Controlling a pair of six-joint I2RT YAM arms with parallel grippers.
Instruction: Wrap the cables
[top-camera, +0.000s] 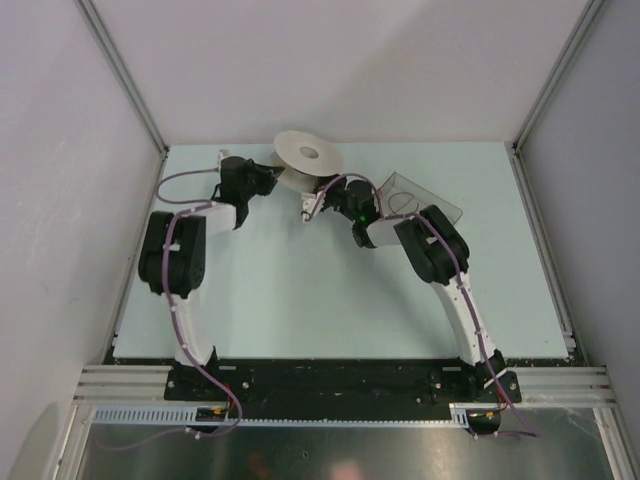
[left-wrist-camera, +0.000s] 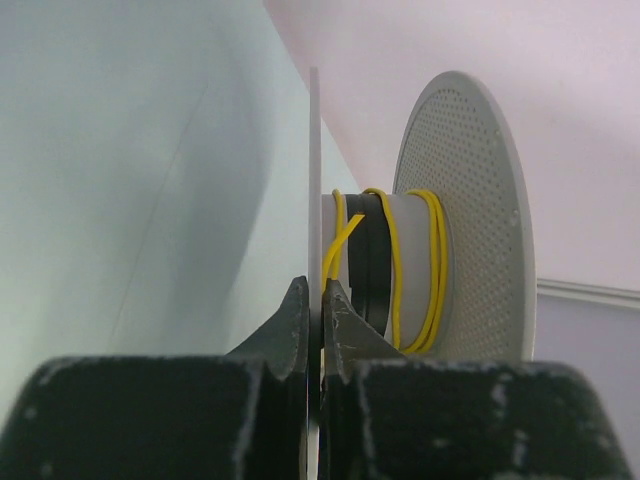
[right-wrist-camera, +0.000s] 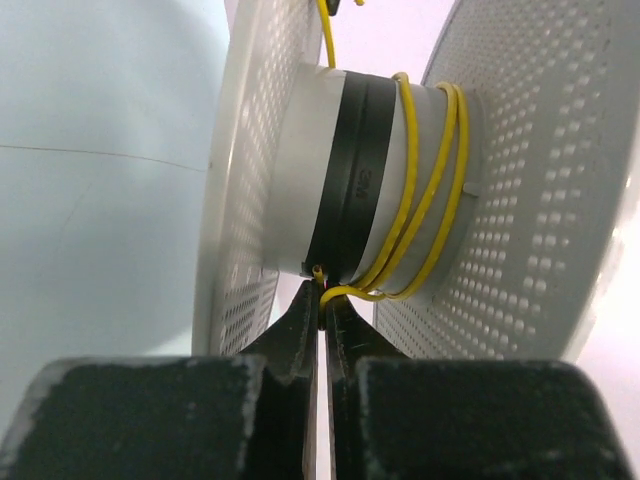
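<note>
The yellow cable turns are already around the core, so I will next move my right gripper to the left in the top view and let go of the yellow cable's end by the spool's core.
A white perforated spool (top-camera: 306, 158) is held in the air over the back middle of the table. Thin yellow cable (right-wrist-camera: 425, 190) is wound in a few turns round its grey core, beside a black tape band (right-wrist-camera: 352, 180). My left gripper (left-wrist-camera: 315, 295) is shut on the spool's thin left flange (left-wrist-camera: 314, 180), the cable turns (left-wrist-camera: 432, 265) just beyond it. My right gripper (right-wrist-camera: 322, 292) is shut on the yellow cable's end, right under the core. In the top view the left gripper (top-camera: 272, 177) is at the spool's left and the right gripper (top-camera: 322, 197) just below it.
A clear plastic tray (top-camera: 420, 195) lies on the pale table (top-camera: 330, 300) right of the spool, behind my right arm. White walls close in the sides and back.
</note>
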